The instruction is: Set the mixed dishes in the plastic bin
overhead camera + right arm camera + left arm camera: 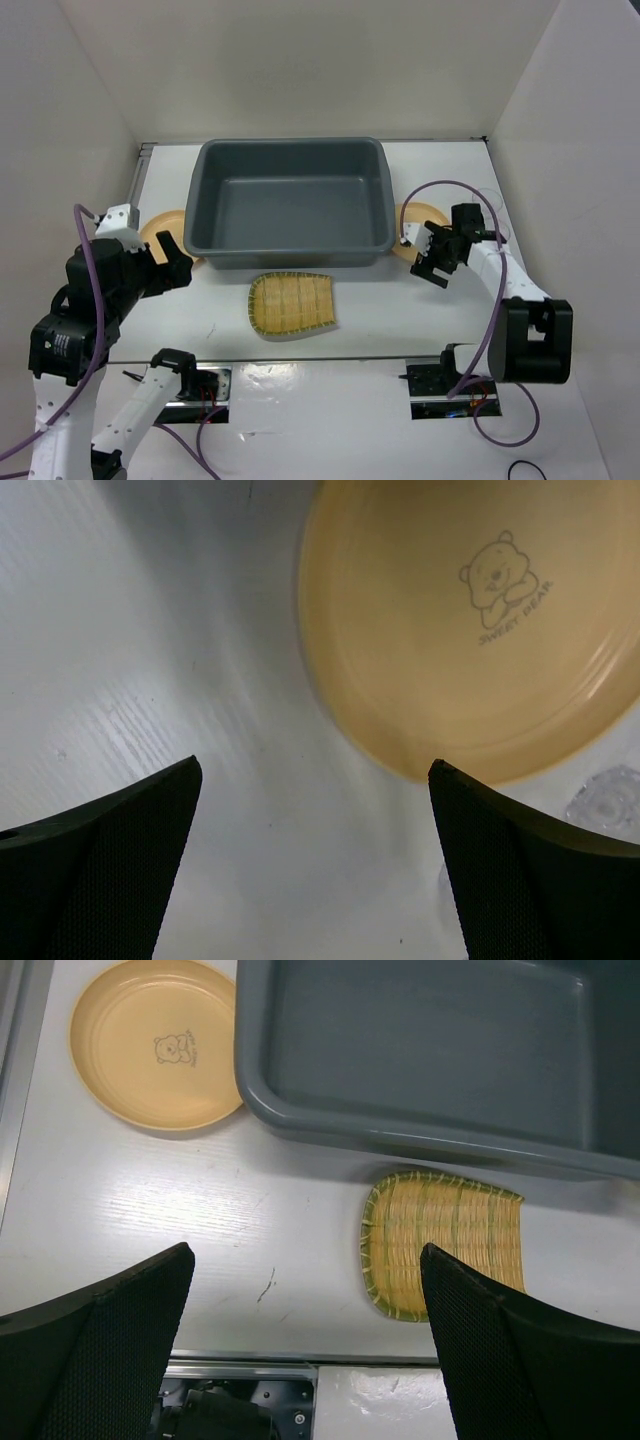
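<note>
My right gripper should move down and outward for the tan plate beside the cup (607, 802). My fingers should end up on both sides of the plate's near rim (362, 744).
The dark grey plastic bin (290, 205) stands at the table's middle back, with nothing inside; it also shows in the left wrist view (430, 1050). One tan plate (160, 230) (155, 1045) lies left of the bin. A second tan plate (415, 218) (470, 630) lies right of it. The bamboo tray (292, 305) (445, 1245) lies in front of the bin. A clear cup (607, 802) sits by the right plate, faint in the top view (492, 205). My left gripper (172, 262) (305, 1250) hovers open and empty. My right gripper (435, 262) (315, 765) is open, just short of the right plate's edge.
White walls enclose the table on three sides. A metal rail (142, 170) runs along the left edge. The arm base plates (200, 385) sit at the near edge. Bare table shows between the tray and the right plate.
</note>
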Motion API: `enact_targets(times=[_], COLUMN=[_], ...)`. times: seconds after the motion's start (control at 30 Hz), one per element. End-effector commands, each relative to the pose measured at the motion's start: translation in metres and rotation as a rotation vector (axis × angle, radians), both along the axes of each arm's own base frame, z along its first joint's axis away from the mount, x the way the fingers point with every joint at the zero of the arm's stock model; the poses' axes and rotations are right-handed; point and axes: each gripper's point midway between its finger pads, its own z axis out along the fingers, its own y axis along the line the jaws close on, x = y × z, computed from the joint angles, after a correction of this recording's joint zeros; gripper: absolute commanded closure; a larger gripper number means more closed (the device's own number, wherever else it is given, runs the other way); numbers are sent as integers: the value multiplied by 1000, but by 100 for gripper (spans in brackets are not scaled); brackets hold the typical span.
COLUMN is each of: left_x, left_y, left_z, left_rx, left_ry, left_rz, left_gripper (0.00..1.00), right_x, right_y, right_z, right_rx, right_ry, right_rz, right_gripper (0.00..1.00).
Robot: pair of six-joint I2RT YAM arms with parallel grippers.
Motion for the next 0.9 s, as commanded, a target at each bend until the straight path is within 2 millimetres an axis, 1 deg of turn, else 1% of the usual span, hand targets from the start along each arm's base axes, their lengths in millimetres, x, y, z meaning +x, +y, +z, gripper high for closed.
enact_targets(times=[0.0, 0.1, 0.13, 0.17, 0.23, 0.27, 0.3, 0.33, 0.43, 0.5, 0.53, 0.6, 0.63, 0.7, 0.77, 0.8, 0.83, 0.87], left_x=[3, 1, 1, 1, 1, 1, 2, 3, 4, 4, 4, 4, 2, 2, 2, 2, 1, 2], left_y=[2, 2, 2, 2, 2, 2, 2, 2, 3, 3, 3, 3, 5, 5, 5, 5, 5, 5], left_z=[4, 5, 5, 5, 5, 5, 2, 1, 1, 1, 1, 1, 2, -1, -1, -1, 0, 2], left_rx=[-10, -12, -12, -12, -12, -20, -18, -17, -12, -12, -20, -20, -17, -15, -15, -15, -17, -19], left_ry=[-25, -34, -34, -34, -34, -34, -25, -16, -16, -16, -17, -17, -26, -17, -17, -17, -26, -35], left_rz=[25, 25, 25, 25, 25, 29, 29, 29, 37, 37, 42, 42, 50, 50, 50, 50, 50, 50], left_gripper=[0, 0, 0, 0, 0, 0, 0, 0, 0, 0, 0, 0, 0, 0, 0, 0, 0, 0], right_x=[29, 30, 34, 39, 38, 42, 44, 46, 47, 50, 46, 45, 45, 44, 47, 45, 44, 42], right_y=[3, 7, 3, 0, -7, -11, -11, -19, -25, -26, -25, -25, -25, -24, -23, -22, -21, -23], right_z=[10, -5, -5, -11, -21, -30, -33, -36, -41, -40, -44, -46, -46, -47, -45, -50, -52, -55], right_rx=[40, 57, 53, 69, 88, 94, 110, 112, 125, 115, 117, 112, 112, 102, 91, 84, 87, 65], right_ry=[-63, -18, -20, 4, 59, 95, 111, 117, 131, 114, 125, 122, 122, 125, 123, 144, 161, 183], right_rz=[46, 73, 72, 60, 36, 24, 19, -5, -24, -2, -3, 9, 9, 15, 12, 6, 5, 6], right_gripper=[2, 2, 2, 2, 2, 2, 2, 2, 2, 2, 2, 3, 6, 11, 20, 24, 34, 39])
